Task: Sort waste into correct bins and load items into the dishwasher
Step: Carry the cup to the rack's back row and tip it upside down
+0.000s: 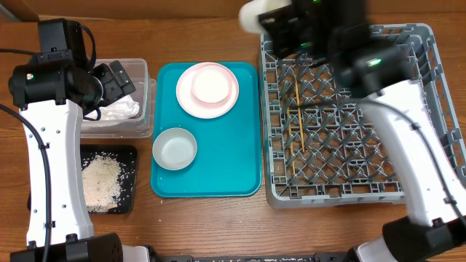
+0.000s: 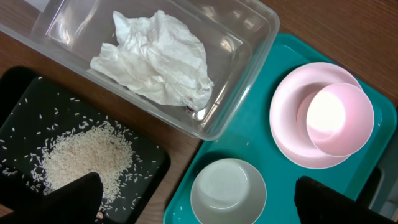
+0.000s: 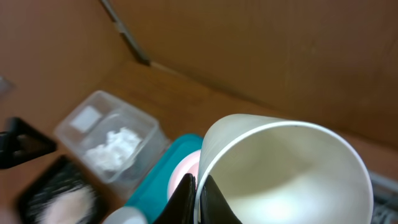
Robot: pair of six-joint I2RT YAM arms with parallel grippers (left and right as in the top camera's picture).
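I should lower my right gripper into the rack's far corner (image 1: 282, 70) beside the teal tray and let go of the cream cup's rim, as the cup still hangs in the air.
My right gripper (image 3: 200, 199) is shut on the rim of the cream cup (image 3: 292, 174) and holds it in the air over the far left corner of the grey dish rack (image 1: 335, 195); the cup also shows in the overhead view (image 1: 255, 14). The chopsticks (image 1: 296, 131) lie in the rack. My left gripper (image 2: 199, 199) is open and empty above the clear tub (image 2: 249, 93), which holds the crumpled napkin (image 2: 155, 59). Rice (image 2: 87, 155) lies in the black tray (image 2: 18, 112). The pink plate (image 2: 289, 124) and the whitish bowl (image 2: 228, 190) sit on the teal tray.
The teal tray (image 1: 240, 167) lies between the bins and the rack. A pale pink bowl (image 1: 211, 84) sits on the pink plate. A bit of red (image 2: 189, 108) shows at the napkin's lower edge. A cardboard wall (image 3: 261, 43) stands behind the table.
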